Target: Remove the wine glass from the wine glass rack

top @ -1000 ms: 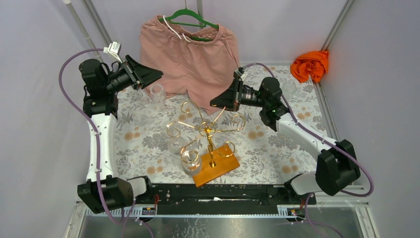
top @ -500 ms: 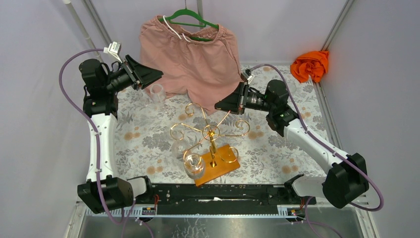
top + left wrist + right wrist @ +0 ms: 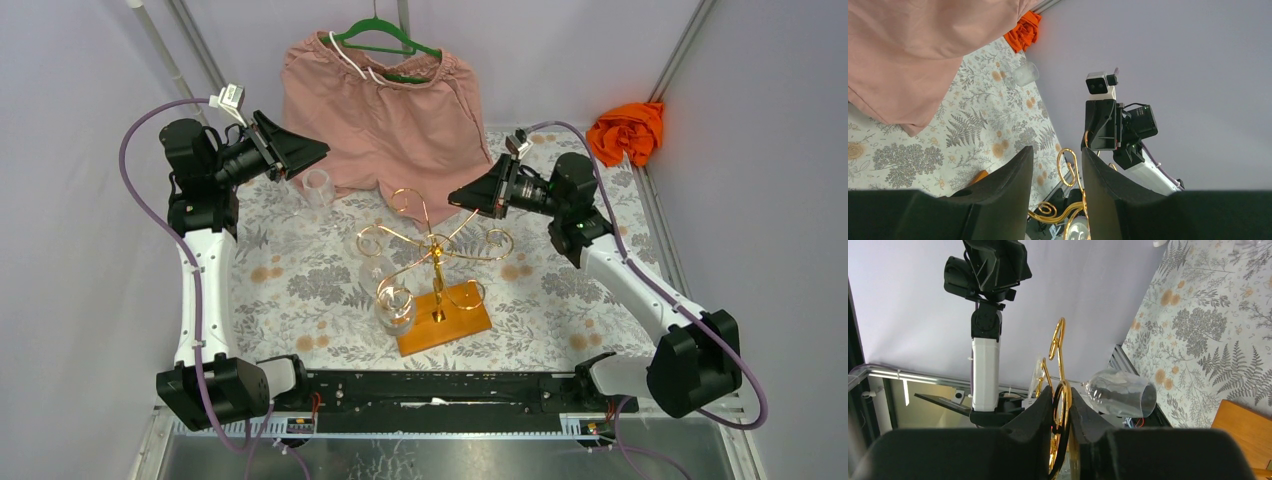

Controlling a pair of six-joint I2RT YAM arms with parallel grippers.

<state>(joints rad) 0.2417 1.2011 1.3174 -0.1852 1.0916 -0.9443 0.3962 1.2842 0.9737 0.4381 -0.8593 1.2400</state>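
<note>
I should next use my right gripper to move the rack (image 3: 437, 252) outward by its scroll arm and let go of it, because there is open tabletop outward between the pink shorts and the orange cloth.
The gold wine glass rack (image 3: 437, 252) stands mid-table on its orange-brown wooden base (image 3: 447, 320). A clear wine glass (image 3: 395, 306) hangs bowl-down from a near-left scroll arm, and it also shows in the right wrist view (image 3: 1120, 392). My right gripper (image 3: 457, 197) is at the rack's far right side, shut on a gold scroll arm (image 3: 1062, 390). My left gripper (image 3: 320, 151) hovers at the back left, well away from the rack. It is open (image 3: 1057, 156), with nothing between its fingers and the rack's scrolls (image 3: 1068, 165) far beyond them.
Pink shorts (image 3: 385, 110) hang on a green hanger at the back. An orange cloth (image 3: 626, 131) lies in the back right corner. A clear glass (image 3: 316, 186) stands under my left gripper, and another (image 3: 1025, 74) is near the orange cloth.
My right gripper has moved right and back while shut on the scroll arm. The rack, its base and the hanging glass have shifted right with it. The left arm has not moved.
</note>
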